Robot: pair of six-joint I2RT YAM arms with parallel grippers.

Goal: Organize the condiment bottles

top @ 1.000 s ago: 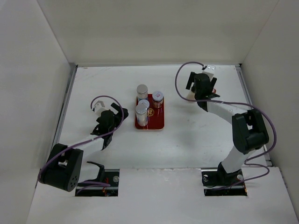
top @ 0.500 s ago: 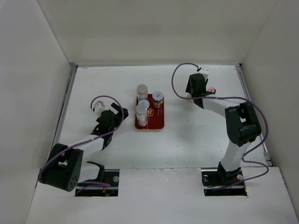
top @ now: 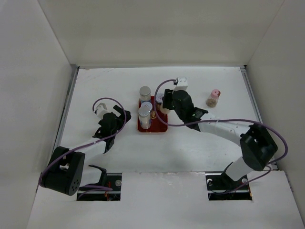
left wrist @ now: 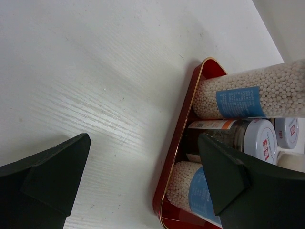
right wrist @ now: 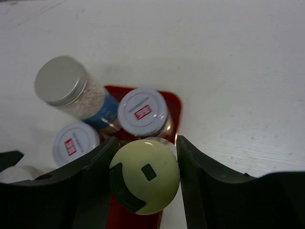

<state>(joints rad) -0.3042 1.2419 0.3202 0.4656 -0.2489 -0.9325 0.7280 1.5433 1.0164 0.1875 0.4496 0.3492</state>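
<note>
Next, my right gripper will move down over the tray's open bottom to release the bottle with the pale yellow cap, since that space lies below it and to its left in the top view.
My right gripper (right wrist: 145, 164) (top: 167, 102) is shut on a short bottle with a pale yellow cap (right wrist: 145, 175), held over the right edge of the dark-red tray (right wrist: 175, 101) (top: 161, 128). Two white-capped jars (right wrist: 143, 112) (right wrist: 75, 143) and a tall white bottle with a silver cap (right wrist: 61, 80) and blue label stand just beyond it. In the top view another silver-capped bottle (top: 144, 113) stands on the tray. A pink-capped bottle (top: 214, 98) stands alone at the back right. My left gripper (left wrist: 143, 176) (top: 113, 120) is open and empty, left of the tray's rim (left wrist: 178, 143).
White walls enclose the table on the left, back and right. The bare tabletop (top: 200, 143) stretches between the tray and the arm bases. My right arm's purple cable (top: 164, 88) loops above the tray's far end.
My right gripper has closed and swung left from the back right of the table to the tray's right edge. The pink-capped bottle now stands uncovered. My left arm has not moved.
</note>
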